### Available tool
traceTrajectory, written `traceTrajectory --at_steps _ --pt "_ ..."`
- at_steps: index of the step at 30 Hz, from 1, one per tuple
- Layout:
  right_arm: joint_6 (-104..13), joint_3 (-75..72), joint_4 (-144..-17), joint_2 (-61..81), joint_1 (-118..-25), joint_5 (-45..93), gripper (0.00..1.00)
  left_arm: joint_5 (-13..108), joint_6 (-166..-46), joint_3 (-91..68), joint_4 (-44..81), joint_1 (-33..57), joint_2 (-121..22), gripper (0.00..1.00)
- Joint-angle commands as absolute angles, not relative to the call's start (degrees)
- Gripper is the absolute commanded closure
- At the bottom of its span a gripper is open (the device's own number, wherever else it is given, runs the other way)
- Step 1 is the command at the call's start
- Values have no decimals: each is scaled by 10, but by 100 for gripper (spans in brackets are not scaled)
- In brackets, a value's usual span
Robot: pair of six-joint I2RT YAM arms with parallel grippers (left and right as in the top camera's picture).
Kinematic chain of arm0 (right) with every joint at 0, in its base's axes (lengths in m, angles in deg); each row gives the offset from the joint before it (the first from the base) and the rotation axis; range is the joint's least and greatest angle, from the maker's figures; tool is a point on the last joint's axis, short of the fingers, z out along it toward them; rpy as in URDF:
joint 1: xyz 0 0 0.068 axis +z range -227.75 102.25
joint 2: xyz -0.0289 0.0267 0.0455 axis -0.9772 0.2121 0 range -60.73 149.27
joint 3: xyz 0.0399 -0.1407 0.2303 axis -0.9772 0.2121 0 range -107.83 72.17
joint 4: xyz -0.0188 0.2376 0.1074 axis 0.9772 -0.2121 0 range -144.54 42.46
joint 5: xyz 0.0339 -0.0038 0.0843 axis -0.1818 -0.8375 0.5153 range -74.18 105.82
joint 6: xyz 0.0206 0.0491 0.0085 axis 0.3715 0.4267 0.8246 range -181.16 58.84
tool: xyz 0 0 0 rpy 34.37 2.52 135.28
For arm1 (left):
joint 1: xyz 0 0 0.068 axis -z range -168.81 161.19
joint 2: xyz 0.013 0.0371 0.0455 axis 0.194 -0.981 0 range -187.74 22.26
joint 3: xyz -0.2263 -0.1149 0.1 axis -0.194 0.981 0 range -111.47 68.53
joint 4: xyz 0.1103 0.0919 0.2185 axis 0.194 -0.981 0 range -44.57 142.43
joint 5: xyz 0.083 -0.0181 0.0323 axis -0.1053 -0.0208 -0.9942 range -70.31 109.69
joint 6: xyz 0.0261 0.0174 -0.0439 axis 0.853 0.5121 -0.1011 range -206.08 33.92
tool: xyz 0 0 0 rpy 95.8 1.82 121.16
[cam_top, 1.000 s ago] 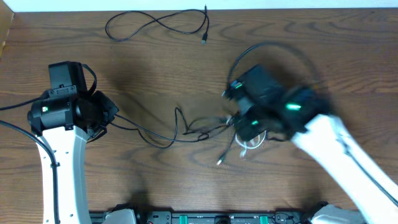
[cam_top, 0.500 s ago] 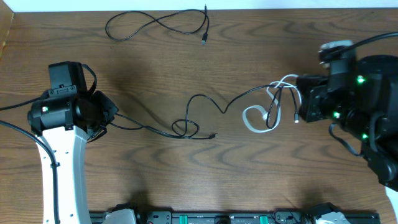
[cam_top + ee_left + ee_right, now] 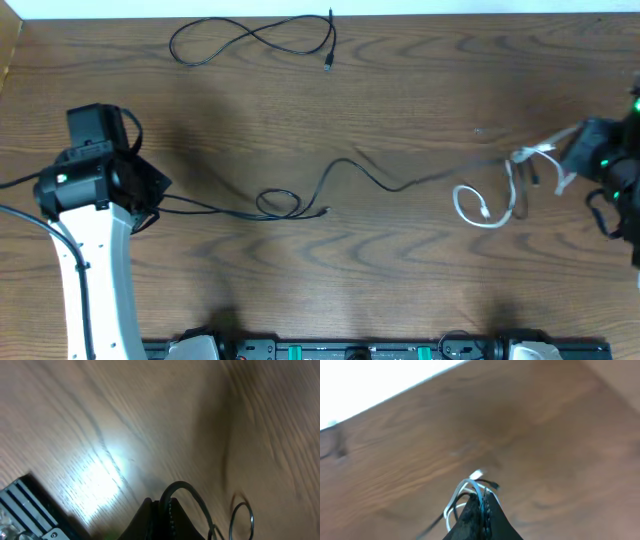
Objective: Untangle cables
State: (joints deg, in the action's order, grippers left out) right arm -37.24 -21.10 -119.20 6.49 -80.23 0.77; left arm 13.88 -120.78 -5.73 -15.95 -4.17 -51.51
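The small loop [image 3: 277, 203] [image 3: 241, 519] lies to the right of my left gripper in the overhead view, so I will move toward it and release the black cable.
My left gripper [image 3: 156, 196] is shut on a bend partway along a long black cable [image 3: 380, 178], which arches out from between the fingertips [image 3: 161, 506] in the left wrist view. That cable runs right across the table through a small loop [image 3: 278, 203]. At the far right, my right gripper [image 3: 566, 162] is shut on a white cable [image 3: 478, 216], with the black cable tangled in it. In the right wrist view the white strands [image 3: 465, 486] bend over the closed tips [image 3: 481, 503]. A separate black cable [image 3: 250, 38] lies loose at the back.
The wooden table's far edge [image 3: 450, 14] runs along the top. The arm bases and a rail sit along the front edge [image 3: 340, 350]. My left arm's own thick cable [image 3: 20, 180] trails off to the left.
My right gripper has swung from the middle to the far right, dragging the white and black cables and stretching the black one out. The left arm shifted slightly left.
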Motion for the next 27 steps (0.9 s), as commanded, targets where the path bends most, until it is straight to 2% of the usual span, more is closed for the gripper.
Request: traceTrajectory --at_steps 1,4,9,17,23,27 --pt "-337 -219 -1199 78 -847 -16 99 125 -1226 -56 -161 -59 -515 92" --pt "-347 -219 -1200 87 -864 65 99 152 -1225 -56 -161 -60 -515 92" --pt "-346 -218 -1198 99 -863 121 99 178 -1211 -56 -159 -60 -515 92" --pt "-401 -218 -1204 131 -863 315 99 457 -1020 -56 -120 -60 -515 92" --pt "-547 -218 -1204 152 -855 536 99 521 -985 -56 -118 -57 -515 92" --pt "-618 -218 -1204 156 -846 627 99 564 -953 -56 -120 -49 -515 92"
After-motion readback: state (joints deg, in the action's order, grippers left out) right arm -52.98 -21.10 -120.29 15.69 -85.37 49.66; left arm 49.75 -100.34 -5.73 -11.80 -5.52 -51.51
